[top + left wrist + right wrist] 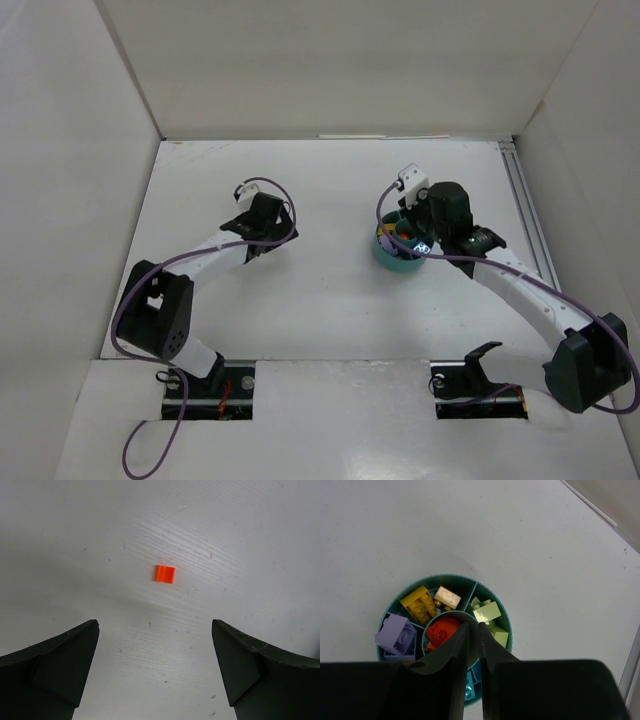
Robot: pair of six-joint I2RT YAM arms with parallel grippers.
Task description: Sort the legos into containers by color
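Note:
My left gripper moves down and toward the single red-orange lego (165,573) next and closes its open fingers around it, since it lies loose on the tabletop outside the dish.
The round teal dish (451,577) holds sorted legos: yellow (420,604) and gold-tan (447,598) bricks, purple bricks (395,635), pale green bricks (487,612), a blue-teal piece (470,689), and red-orange pieces (440,630) in the central tube. My right gripper (475,625) is closed to a narrow gap, hovering above the dish. In the top view it (415,232) stands over the dish (388,256). My left gripper (155,630) is wide open and empty above the table. A single red-orange lego (165,573) lies just ahead of it.
White walls enclose the table on three sides. A metal rail (525,210) runs along the right edge. The left arm's wrist (265,222) sits left of centre, well apart from the dish.

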